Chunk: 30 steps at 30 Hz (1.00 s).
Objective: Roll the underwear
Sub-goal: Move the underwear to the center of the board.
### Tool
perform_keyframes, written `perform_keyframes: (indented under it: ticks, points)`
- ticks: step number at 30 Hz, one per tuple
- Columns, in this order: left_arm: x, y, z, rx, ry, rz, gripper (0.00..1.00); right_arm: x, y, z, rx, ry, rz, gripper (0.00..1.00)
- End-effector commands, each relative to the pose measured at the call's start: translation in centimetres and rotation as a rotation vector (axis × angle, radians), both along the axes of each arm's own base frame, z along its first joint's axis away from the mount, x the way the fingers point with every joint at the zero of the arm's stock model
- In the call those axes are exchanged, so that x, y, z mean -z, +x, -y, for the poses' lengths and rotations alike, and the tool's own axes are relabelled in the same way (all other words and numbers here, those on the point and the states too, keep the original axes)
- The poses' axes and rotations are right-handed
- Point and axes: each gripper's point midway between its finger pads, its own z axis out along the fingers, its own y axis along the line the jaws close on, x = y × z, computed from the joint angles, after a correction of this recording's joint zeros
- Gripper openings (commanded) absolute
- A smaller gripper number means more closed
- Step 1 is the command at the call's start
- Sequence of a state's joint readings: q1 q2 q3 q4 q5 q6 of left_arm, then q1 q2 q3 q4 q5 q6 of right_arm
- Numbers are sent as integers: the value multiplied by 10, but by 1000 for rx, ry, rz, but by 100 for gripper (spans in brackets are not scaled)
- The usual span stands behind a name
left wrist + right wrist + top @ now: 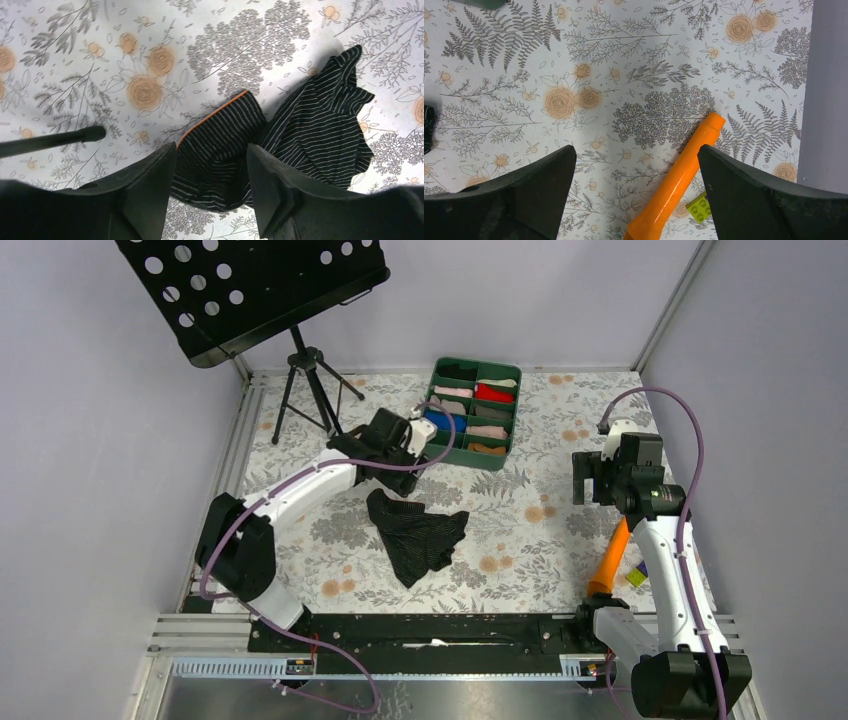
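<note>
My left gripper moves to its right in the top view and lowers onto the waistband's orange-edged corner (421, 507) (246, 96) next, since that corner juts free below.
The underwear (415, 530) lies crumpled on the floral table near the middle, black with fine stripes. In the left wrist view it (310, 130) shows an orange edge on its waistband. My left gripper (380, 465) hangs just above the underwear's far end. In its wrist view the left gripper (211, 150) is open, with the waistband part below and between the fingers, which do not touch it. My right gripper (590, 480) is open and empty over the right side of the table, far from the underwear. It (636, 152) looks down on the tablecloth, an orange tool and a green brick.
A green tray (517, 390) of small cloth rolls stands at the back. A music stand's tripod (310, 380) stands at the back left, one leg (50, 140) close to my left gripper. An orange tool (608, 560) (679, 175) and a green brick (698, 207) lie under the right arm.
</note>
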State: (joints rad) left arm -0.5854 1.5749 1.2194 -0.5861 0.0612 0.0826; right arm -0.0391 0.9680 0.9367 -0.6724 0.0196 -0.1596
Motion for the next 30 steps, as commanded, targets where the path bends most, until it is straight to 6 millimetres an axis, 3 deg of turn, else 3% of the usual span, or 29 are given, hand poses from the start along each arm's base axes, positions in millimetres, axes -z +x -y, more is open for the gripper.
perform_keyframes:
  ticks: [1, 5, 11, 24, 30]
  points:
    - [-14, 3, 20, 61, 19, 45, 60, -8, 3, 1, 13, 0, 23, 100]
    - [2, -5, 31, 71, 63, -16, 57, -16, 1, -14, -172, -18, 24, 100]
    - [27, -1, 32, -15, 135, -91, 45, -27, 0, -19, -216, -22, 101, 100]
    - [68, -1, 46, -68, 190, -161, 37, -6, -8, -20, -167, 19, 46, 100]
    - [84, 9, 51, -78, 220, -156, 31, -3, -7, -20, -168, 23, 38, 100]
